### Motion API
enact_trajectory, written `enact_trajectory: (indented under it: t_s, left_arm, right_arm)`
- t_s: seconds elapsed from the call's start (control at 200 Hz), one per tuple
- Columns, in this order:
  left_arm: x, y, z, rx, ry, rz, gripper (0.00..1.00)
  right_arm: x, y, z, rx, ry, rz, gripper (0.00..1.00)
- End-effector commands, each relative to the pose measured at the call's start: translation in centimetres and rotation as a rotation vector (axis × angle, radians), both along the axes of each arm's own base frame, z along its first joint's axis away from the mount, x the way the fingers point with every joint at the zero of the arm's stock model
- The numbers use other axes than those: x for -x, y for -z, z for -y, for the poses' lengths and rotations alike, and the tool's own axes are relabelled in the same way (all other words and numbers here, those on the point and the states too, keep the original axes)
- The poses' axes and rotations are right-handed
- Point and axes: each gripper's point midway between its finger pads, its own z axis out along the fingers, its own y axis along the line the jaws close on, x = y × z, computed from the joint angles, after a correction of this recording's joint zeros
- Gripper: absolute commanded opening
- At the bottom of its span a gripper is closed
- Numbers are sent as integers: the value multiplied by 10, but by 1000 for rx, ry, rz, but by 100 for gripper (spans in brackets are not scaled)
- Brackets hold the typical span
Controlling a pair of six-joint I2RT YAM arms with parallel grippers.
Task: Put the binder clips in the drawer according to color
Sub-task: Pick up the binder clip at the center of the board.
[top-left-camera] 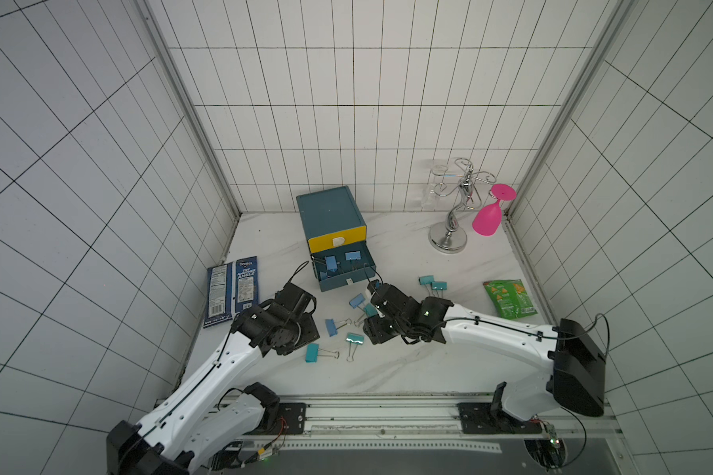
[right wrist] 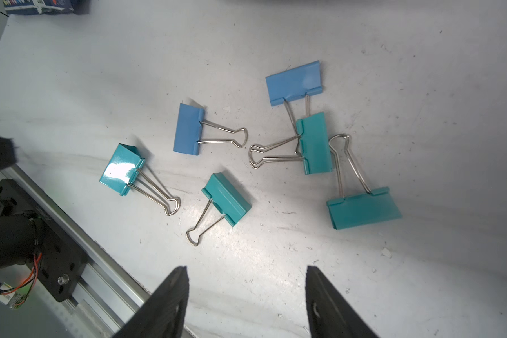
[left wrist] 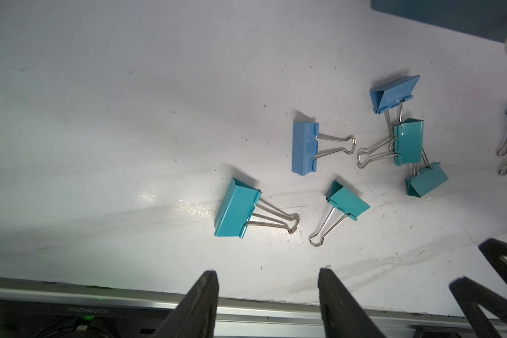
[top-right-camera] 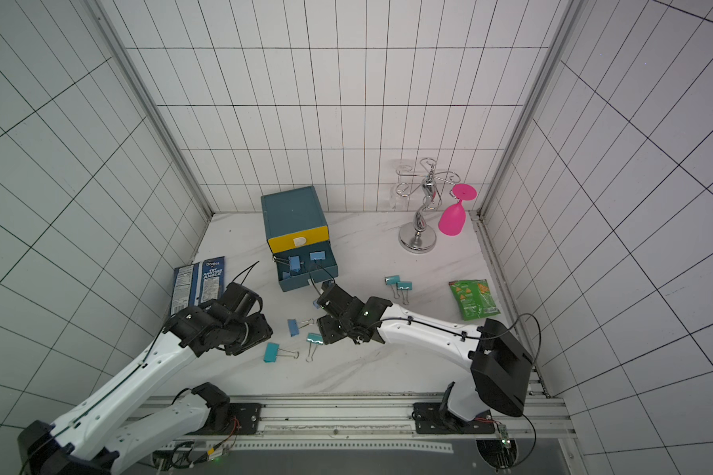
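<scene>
The open teal drawer holds light-blue clips, so the left gripper next needs to move outward and down onto the body of the lone light-blue clip and close.
The drawer cabinet stands at the back, its yellow top drawer shut. The teal drawer below is pulled out and holds light-blue binder clips. Several clips lie loose on the table: light-blue ones and teal ones. A teal pair lies further right. My left gripper hovers open and empty left of the cluster. My right gripper hangs open and empty over its right side.
A blue Doritos bag lies flat at the left. A green snack bag lies at the right. A chrome glass rack with a pink glass stands back right. The metal rail runs along the front edge.
</scene>
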Motion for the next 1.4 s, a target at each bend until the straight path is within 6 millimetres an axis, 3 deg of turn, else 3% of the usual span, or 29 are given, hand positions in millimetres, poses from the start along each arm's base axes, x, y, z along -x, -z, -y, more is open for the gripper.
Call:
enact_trajectory:
  t_s: [0.0, 0.205, 0.5, 0.71, 1.024, 1.394]
  left_arm:
    - [-29, 3, 6, 3, -110, 72, 59]
    - [-49, 21, 26, -2, -133, 55, 61]
    - [-59, 49, 53, -60, -119, 25, 62]
    - [-66, 64, 59, -129, -112, 8, 62]
    - [-64, 88, 59, -209, -94, -34, 56]
    - [-70, 91, 56, -244, -91, -25, 50]
  right_arm:
    - [0, -6, 20, 17, 53, 6, 66]
    - [5, -25, 41, -28, 89, 23, 67]
    - [14, -42, 71, -53, 105, 51, 68]
    - [19, -52, 87, -72, 112, 68, 69]
    - [23, -52, 103, -77, 127, 67, 69]
    - [22, -51, 109, -76, 141, 66, 69]
